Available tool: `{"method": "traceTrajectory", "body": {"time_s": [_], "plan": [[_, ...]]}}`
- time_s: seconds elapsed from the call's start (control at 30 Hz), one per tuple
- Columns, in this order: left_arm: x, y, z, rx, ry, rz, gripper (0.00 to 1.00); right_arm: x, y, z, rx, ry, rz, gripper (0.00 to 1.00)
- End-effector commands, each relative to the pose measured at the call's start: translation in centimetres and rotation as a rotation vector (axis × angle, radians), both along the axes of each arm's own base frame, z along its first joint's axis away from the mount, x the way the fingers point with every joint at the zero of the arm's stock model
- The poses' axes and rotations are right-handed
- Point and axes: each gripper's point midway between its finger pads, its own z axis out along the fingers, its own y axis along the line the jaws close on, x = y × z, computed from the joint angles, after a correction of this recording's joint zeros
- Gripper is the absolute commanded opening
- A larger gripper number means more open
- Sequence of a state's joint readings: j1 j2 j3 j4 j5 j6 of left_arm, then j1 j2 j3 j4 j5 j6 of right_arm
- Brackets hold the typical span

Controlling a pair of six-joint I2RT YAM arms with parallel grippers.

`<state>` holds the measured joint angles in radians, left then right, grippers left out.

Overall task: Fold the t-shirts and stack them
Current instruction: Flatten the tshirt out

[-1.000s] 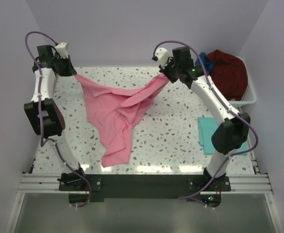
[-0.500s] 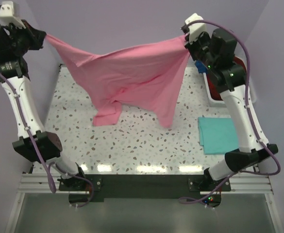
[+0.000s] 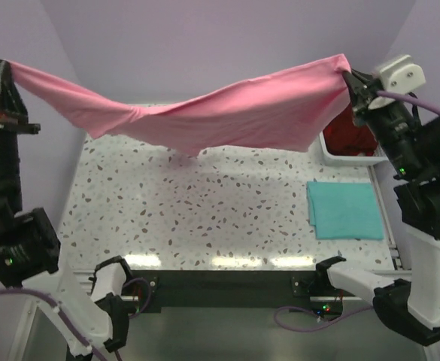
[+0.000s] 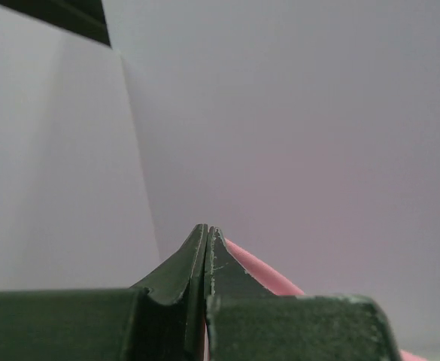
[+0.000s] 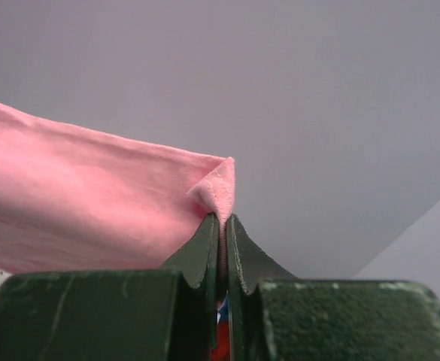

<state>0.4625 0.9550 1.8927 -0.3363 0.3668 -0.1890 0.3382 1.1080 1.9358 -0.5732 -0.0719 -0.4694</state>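
The pink t-shirt still sags above bare table, so next my right gripper should lower its corner to the far tabletop beside the white basket and release it.
A pink t-shirt (image 3: 220,116) hangs stretched in the air high above the speckled table, sagging in the middle. My left gripper (image 3: 7,69) is shut on its left corner at the far left; in the left wrist view the left gripper (image 4: 207,229) shows tight jaws with pink t-shirt cloth (image 4: 265,272) trailing to the right. My right gripper (image 3: 349,73) is shut on the right corner; in the right wrist view the right gripper (image 5: 223,218) pinches a fold of the pink t-shirt (image 5: 92,207). A folded teal t-shirt (image 3: 344,209) lies flat at the table's right.
A white basket (image 3: 327,150) holding a dark red garment (image 3: 345,135) stands at the back right, partly behind the pink cloth. Lilac walls close in on the left, back and right. The speckled table (image 3: 189,210) runs to a black rail at the near edge.
Both arms have risen and spread apart, lifting the pink t-shirt off the table and pulling it from a hanging drape into a wide, nearly taut span. The grips have held.
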Motion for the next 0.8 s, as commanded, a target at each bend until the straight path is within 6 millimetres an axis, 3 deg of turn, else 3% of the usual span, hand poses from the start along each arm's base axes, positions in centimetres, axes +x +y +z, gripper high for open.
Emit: {"method": "traceTrajectory", "body": {"time_s": [0.0,0.03,0.17,0.23,0.27,0.3,0.37,0.4,0.43,0.47,0.5,0.53,0.57,0.6,0.63,0.67,0.7,0.73,0.77], "plan": [[-3.2,2.7,2.9,-0.004,-0.094,0.222,0.00,-2.7,-0.6,1.2,0.031,-0.039,0.018,0.00],[-4.6,2.4,4.3,0.008,-0.130,0.242,0.00,-3.5,-1.0,2.1,0.040,-0.064,0.011,0.00],[-4.2,3.5,5.7,-0.020,-0.151,0.275,0.00,-3.9,-1.6,4.1,0.051,-0.107,-0.008,0.00],[-2.8,4.0,6.1,-0.013,-0.143,0.278,0.00,-3.3,-1.5,4.4,0.036,-0.110,-0.017,0.00],[-2.0,4.0,6.0,-0.008,-0.130,0.268,0.00,-2.0,-1.1,3.9,0.022,-0.091,-0.021,0.00],[-0.2,4.4,5.3,-0.011,-0.096,0.258,0.00,-1.3,-1.0,3.5,0.004,-0.084,-0.026,0.00],[2.1,4.4,4.1,0.004,-0.053,0.219,0.00,1.2,0.1,1.2,-0.027,-0.030,-0.019,0.00],[4.7,5.0,1.7,-0.001,0.016,0.204,0.00,2.0,0.4,0.1,-0.046,-0.009,-0.013,0.00],[6.0,5.1,0.7,0.002,0.044,0.187,0.00,3.6,1.5,-2.7,-0.073,0.052,0.013,0.00],[7.6,4.9,-0.8,0.011,0.087,0.147,0.00,4.4,1.9,-3.7,-0.078,0.064,0.021,0.00],[10.6,5.5,-4.0,-0.001,0.175,0.122,0.00,5.3,2.2,-5.0,-0.090,0.085,0.022,0.00],[12.1,5.7,-5.7,-0.014,0.218,0.103,0.00,6.8,2.8,-8.3,-0.115,0.150,0.028,0.00],[13.5,5.7,-7.4,-0.021,0.257,0.074,0.00,7.7,3.2,-9.3,-0.131,0.152,0.034,0.00],[16.1,6.2,-10.7,-0.043,0.339,0.054,0.00,8.8,3.5,-11.0,-0.147,0.179,0.032,0.00],[17.4,5.8,-12.2,-0.046,0.367,0.031,0.00,10.0,3.8,-14.1,-0.173,0.233,0.029,0.00],[18.5,5.7,-13.7,-0.053,0.395,0.016,0.00,10.9,4.1,-14.8,-0.179,0.227,0.028,0.00],[20.6,5.7,-17.1,-0.067,0.466,-0.003,0.00,11.7,4.3,-16.1,-0.194,0.244,0.028,0.00],[21.8,4.7,-18.3,-0.053,0.479,-0.027,0.00,12.9,4.9,-19.3,-0.220,0.301,0.037,0.00],[22.8,4.5,-19.8,-0.059,0.503,-0.034,0.00,13.7,5.2,-19.9,-0.222,0.291,0.041,0.00]]}}
